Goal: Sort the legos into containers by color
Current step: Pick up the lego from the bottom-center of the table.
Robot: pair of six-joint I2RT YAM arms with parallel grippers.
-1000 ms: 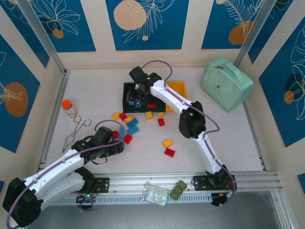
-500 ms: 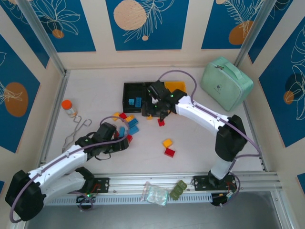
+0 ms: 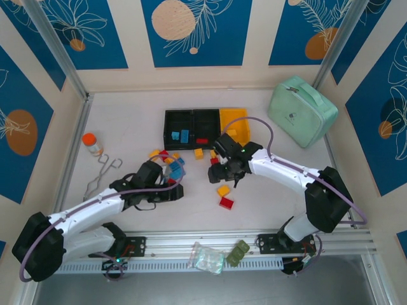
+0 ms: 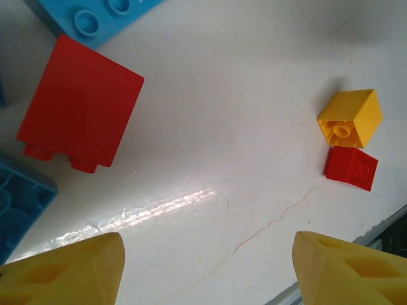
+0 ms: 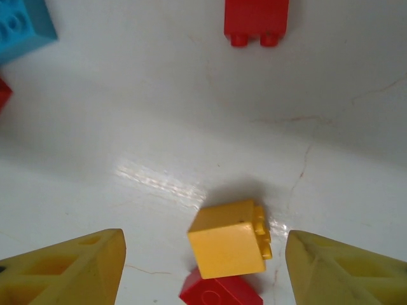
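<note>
The yellow brick (image 3: pixel 223 190) (image 5: pixel 230 244) beside the red one is below the fingers of my right gripper, so this gripper needs to move down and a little back toward my base.
The containers (image 3: pixel 191 113) stand in a row at the back: two black bins and a yellow one (image 3: pixel 240 117). Blue legos (image 3: pixel 178 135) lie in the left black bin and a red one (image 3: pixel 201 140) in the middle bin. Loose legos are scattered in front. My right gripper (image 3: pixel 221 173) (image 5: pixel 203 270) is open, low over a yellow brick (image 5: pixel 230 244) (image 3: pixel 223 190) that is still below its fingers, untouched, with a red brick (image 5: pixel 219 292) (image 3: pixel 226 203) against it. My left gripper (image 3: pixel 178 190) (image 4: pixel 206 279) is open over bare table, with a red brick (image 4: pixel 79 121) and blue bricks (image 4: pixel 102 16) just ahead.
A mint-green case (image 3: pixel 302 111) sits at the back right. An orange-capped bottle (image 3: pixel 93 143) and metal tongs (image 3: pixel 102 173) are at the left. A plastic bag (image 3: pixel 206 257) and a green piece (image 3: pixel 239 252) lie on the front rail.
My right arm swung away from the black bins toward me, down to the yellow and red bricks mid-table, its jaws spreading wider. My left arm reached further right.
</note>
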